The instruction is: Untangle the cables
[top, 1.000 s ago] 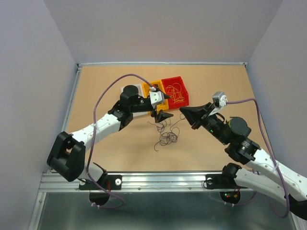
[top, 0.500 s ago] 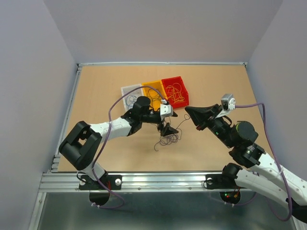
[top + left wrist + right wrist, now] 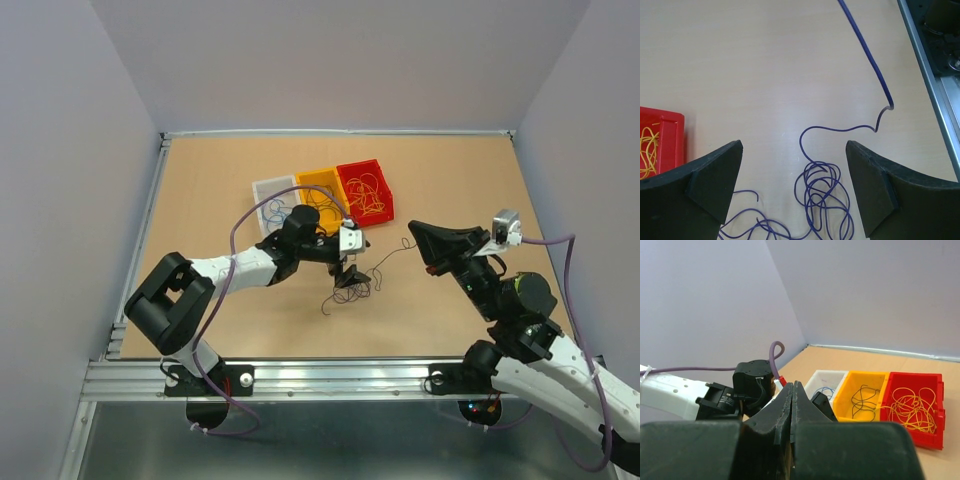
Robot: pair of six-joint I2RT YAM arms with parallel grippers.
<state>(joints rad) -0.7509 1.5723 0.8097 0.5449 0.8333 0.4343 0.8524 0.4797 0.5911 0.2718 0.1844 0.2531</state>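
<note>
The bunched purple loops are below my left gripper, closer to its rail-side finger. My left gripper needs to go down and move toward the rail to close around them.
A tangle of dark purple cables [image 3: 352,291] lies on the table in front of the bins and fills the low middle of the left wrist view [image 3: 823,197]. My left gripper [image 3: 350,266] hangs just above the tangle, open and empty, with its fingers [image 3: 710,180] on either side of it [image 3: 795,200]. One dark purple strand [image 3: 875,70] rises out of the pile towards my right gripper [image 3: 413,231]. That gripper [image 3: 792,386] is shut, and the strand [image 3: 392,254] ends at its tip.
Three bins stand in a row at the back. A white bin [image 3: 270,192] holds blue wires, a yellow bin [image 3: 318,183] holds dark wires, and a red bin [image 3: 364,190] holds yellow-orange wires. The table's metal rail [image 3: 935,95] runs along the near edge.
My left gripper has come from the bins down over the dark tangle. My right gripper has drawn back to the right, stretching one strand out of the pile.
</note>
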